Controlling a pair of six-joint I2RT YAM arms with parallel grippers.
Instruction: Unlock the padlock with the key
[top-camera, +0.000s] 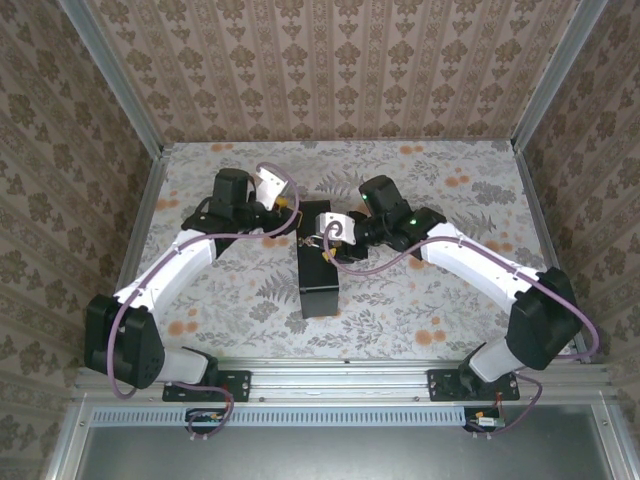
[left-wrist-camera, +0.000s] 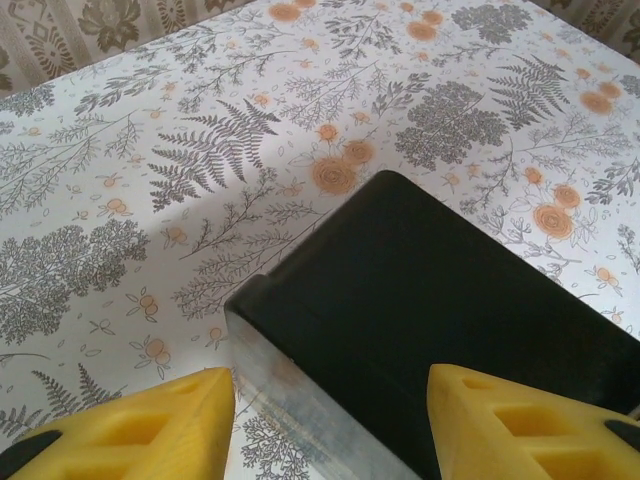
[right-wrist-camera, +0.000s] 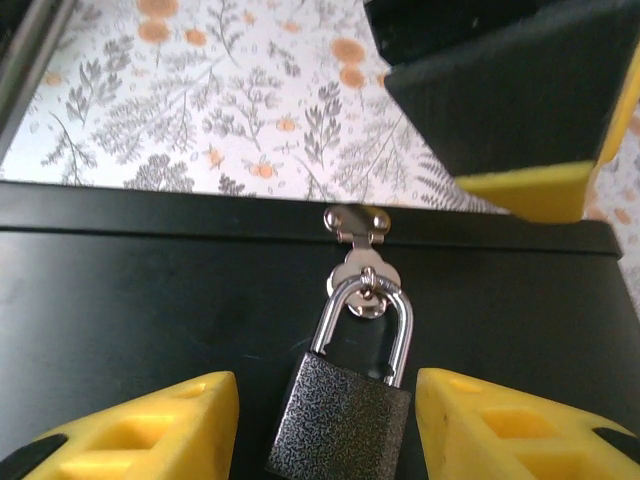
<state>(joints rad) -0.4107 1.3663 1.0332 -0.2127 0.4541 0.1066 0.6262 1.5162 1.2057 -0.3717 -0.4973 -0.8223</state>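
Note:
The padlock body (right-wrist-camera: 345, 420) already hangs between the yellow fingertips of my right gripper, so my right gripper should move gently outward with a slight turn and close them on it.
A dark grey textured padlock (right-wrist-camera: 340, 425) with a silver shackle (right-wrist-camera: 400, 325) hangs from the hasp (right-wrist-camera: 357, 225) on the side of a black box (top-camera: 320, 265). My right gripper (right-wrist-camera: 325, 430) is open. Its yellow fingertips (right-wrist-camera: 160, 420) stand on either side of the padlock body, with a small gap on each side. My left gripper (left-wrist-camera: 330, 420) is open too and straddles an end corner of the black box (left-wrist-camera: 450, 300), its pads (left-wrist-camera: 150, 420) apart from the box. In the top view the left gripper is by the box's far end, the right one over its middle.
The floral tablecloth (top-camera: 420, 300) covers the table, which has patterned walls on three sides. A metal rail (top-camera: 340, 375) runs along the near edge. The left gripper's black and yellow finger (right-wrist-camera: 520, 185) hangs close above the box in the right wrist view.

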